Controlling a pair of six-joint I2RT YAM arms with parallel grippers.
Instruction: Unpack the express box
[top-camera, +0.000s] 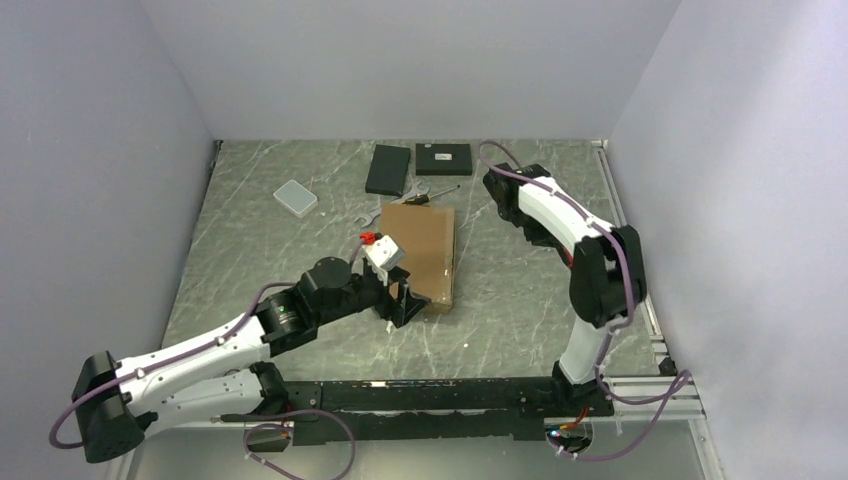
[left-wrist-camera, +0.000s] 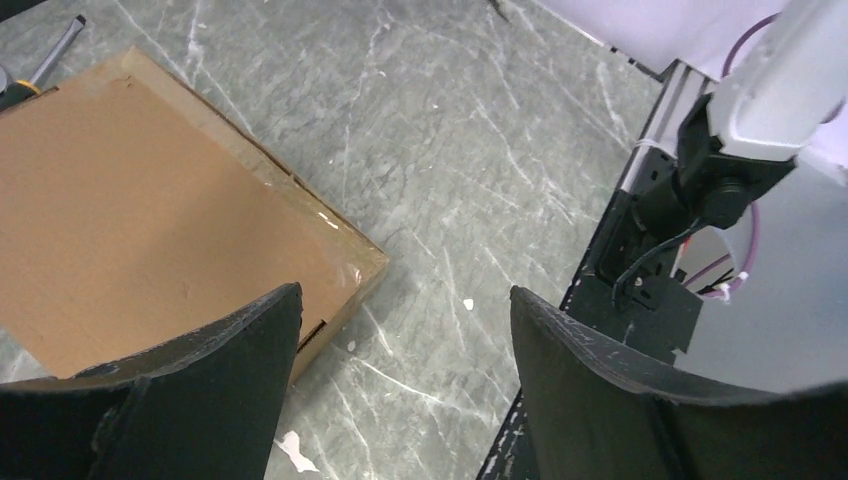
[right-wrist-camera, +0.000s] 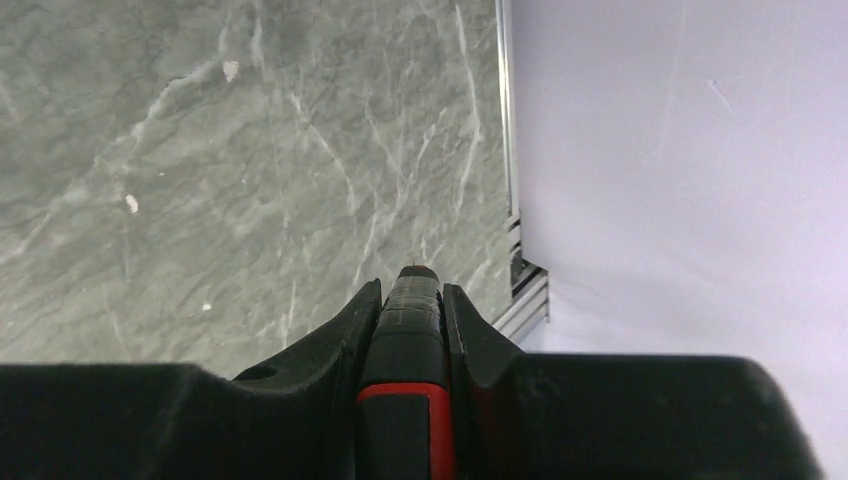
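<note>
Bare tabletop is below my right gripper, toward the box, so that gripper will next move down and to the left in the top view to let go of the black tool.
The express box is a flat brown cardboard mailer lying shut in the middle of the table. It also shows in the left wrist view. My left gripper is open and empty at the box's near end. In the left wrist view its left finger overlaps the box's near corner, and the right finger is over bare table. My right gripper is shut on a black tool with a red band, held above the table near the right wall. Its fingers are not distinct in the top view.
Two flat black boxes lie at the back. A small white container sits at the back left. A screwdriver lies by the box's far end. Walls enclose three sides, with a metal rail along the front.
</note>
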